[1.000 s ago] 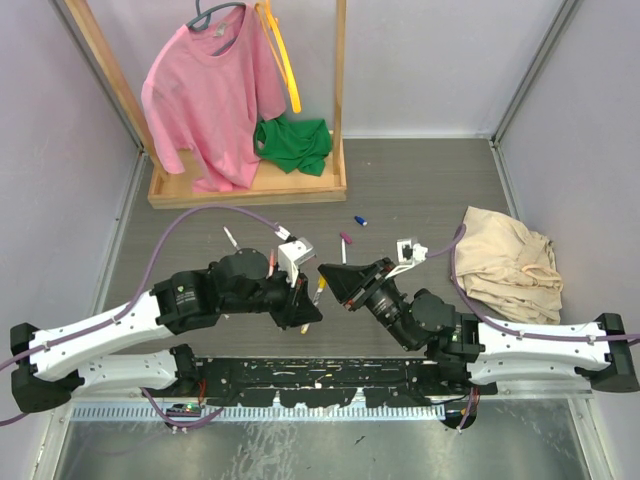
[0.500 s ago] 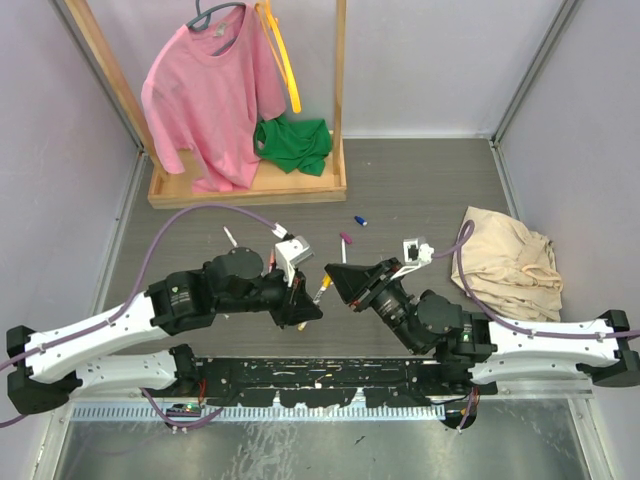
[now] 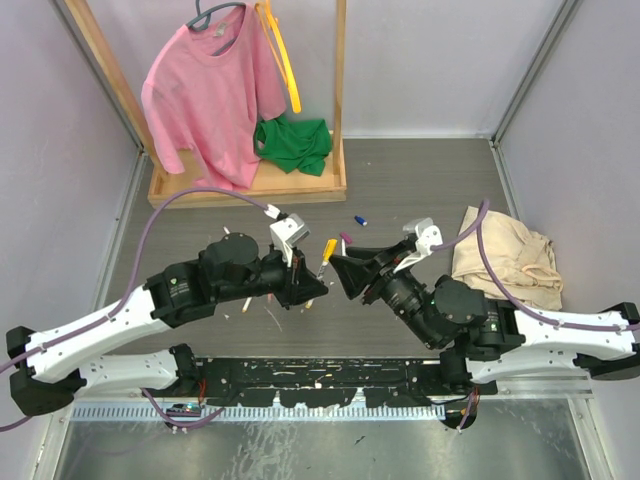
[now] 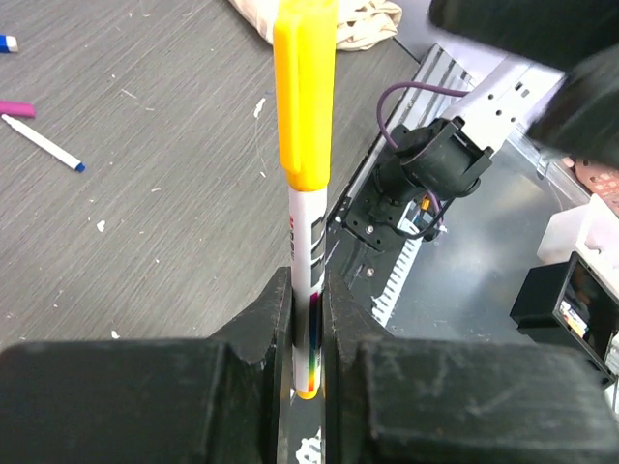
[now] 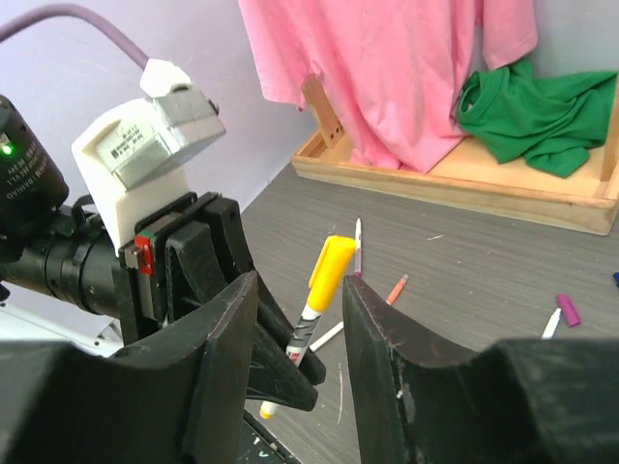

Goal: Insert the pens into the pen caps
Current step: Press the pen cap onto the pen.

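The left gripper should next turn its fingers down, lower the already capped yellow pen to the tabletop beside the orange pen (image 5: 396,288) below the gripper and let go of it.
My left gripper (image 4: 308,319) is shut on the white barrel of a yellow pen (image 4: 308,242), which wears its yellow cap (image 4: 304,97). It holds the pen tilted above the table, in the top view (image 3: 326,253) too. My right gripper (image 5: 301,285) is open and empty, facing the pen's capped end (image 5: 330,266) from close by; it shows in the top view (image 3: 347,268). Loose on the table lie a magenta cap (image 3: 346,239), a blue cap (image 3: 359,220), a blue-tipped pen (image 4: 41,142), an orange pen (image 5: 396,288) and a magenta-tipped pen (image 5: 357,235).
A wooden rack base (image 3: 250,185) stands at the back left with a pink shirt (image 3: 210,90), a yellow hanger (image 3: 285,60) and a green cloth (image 3: 293,142). A beige cloth (image 3: 505,255) lies at the right. A black rail runs along the near edge.
My left gripper has lifted the yellow pen up and slightly to the back. My right gripper has shifted right and up, and has just opened, letting go of the pen.
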Available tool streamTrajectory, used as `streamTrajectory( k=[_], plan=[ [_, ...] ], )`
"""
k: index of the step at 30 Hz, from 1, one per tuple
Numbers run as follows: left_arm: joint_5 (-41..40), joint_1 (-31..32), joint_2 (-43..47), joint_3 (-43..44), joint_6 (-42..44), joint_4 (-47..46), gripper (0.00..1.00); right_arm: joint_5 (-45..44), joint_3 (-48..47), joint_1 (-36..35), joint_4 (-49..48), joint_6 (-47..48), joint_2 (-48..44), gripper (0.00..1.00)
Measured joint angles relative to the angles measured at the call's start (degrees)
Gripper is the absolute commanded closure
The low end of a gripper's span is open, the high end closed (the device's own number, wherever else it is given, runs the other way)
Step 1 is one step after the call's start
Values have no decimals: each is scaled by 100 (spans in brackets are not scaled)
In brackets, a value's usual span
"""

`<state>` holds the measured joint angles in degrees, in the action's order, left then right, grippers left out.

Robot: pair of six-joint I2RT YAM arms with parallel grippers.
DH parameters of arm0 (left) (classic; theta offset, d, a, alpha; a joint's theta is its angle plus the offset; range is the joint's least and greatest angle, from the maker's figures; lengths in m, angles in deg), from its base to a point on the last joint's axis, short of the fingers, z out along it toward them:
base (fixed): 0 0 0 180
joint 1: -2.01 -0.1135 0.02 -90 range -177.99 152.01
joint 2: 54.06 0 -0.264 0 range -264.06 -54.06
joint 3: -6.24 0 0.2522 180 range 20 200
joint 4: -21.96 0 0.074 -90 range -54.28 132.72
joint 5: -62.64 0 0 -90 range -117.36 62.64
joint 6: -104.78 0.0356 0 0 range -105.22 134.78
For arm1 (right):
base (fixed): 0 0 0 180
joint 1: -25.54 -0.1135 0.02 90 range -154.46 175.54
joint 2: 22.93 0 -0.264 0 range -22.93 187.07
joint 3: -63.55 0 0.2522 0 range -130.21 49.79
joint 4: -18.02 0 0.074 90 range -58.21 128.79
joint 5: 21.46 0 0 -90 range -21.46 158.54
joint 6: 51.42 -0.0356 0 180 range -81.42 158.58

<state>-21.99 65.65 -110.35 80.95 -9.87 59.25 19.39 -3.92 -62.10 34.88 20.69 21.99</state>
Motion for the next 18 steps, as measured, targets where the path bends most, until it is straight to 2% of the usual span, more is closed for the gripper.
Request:
streamTrajectory(
  k=[4,8,13,18],
  plan=[
    [-168,0,0,-81,-103,48,100,-17,-31,0,2,173,-195,49],
    [-713,-2,-2,-146,-249,240,100,-160,166,0,87,81,-426,45],
    [-1292,-238,-144,-343,-494,472,100,-498,313,0,850,-623,-393,40],
    [-1419,-868,-597,-807,-732,542,100,-520,310,120,1891,-1554,177,37]
  ],
)
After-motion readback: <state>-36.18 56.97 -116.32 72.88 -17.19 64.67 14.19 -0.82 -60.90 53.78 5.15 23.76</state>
